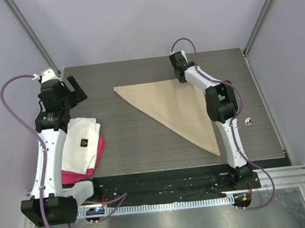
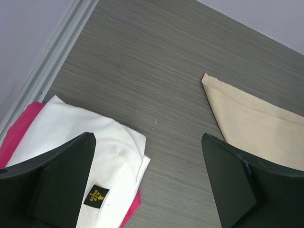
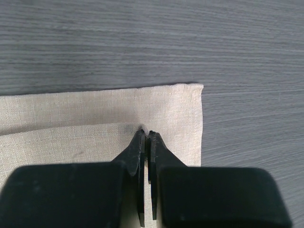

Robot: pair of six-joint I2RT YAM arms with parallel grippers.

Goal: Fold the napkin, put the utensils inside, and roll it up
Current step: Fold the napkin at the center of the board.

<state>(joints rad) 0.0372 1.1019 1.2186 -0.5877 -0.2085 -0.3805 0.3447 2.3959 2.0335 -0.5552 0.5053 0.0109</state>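
Observation:
The right gripper slides the napkin's pinched top layer toward the right in the top view next and releases it by the lower layer's corner (image 3: 191, 96), because that sticks out uncovered.
The beige napkin (image 1: 173, 104) lies on the table folded into a triangle, with corners at the far left, the far right and the near right. My right gripper (image 1: 182, 79) is at its far right corner, low on the cloth. In the right wrist view the right gripper (image 3: 146, 134) is shut, pinching the top layer of the napkin (image 3: 95, 109) near that corner. The spoon's silver bowl (image 1: 247, 120) shows on the table right of the right arm; its handle is hidden. My left gripper (image 1: 76, 91) is open and empty, held above the table at the far left (image 2: 147, 142).
A white cloth with a dark logo (image 1: 80, 144) lies on a pink-red cloth (image 1: 75, 177) at the left, under the left arm. Both show in the left wrist view, white (image 2: 71, 128) and pink-red (image 2: 21, 128), with the napkin's left corner (image 2: 256, 123).

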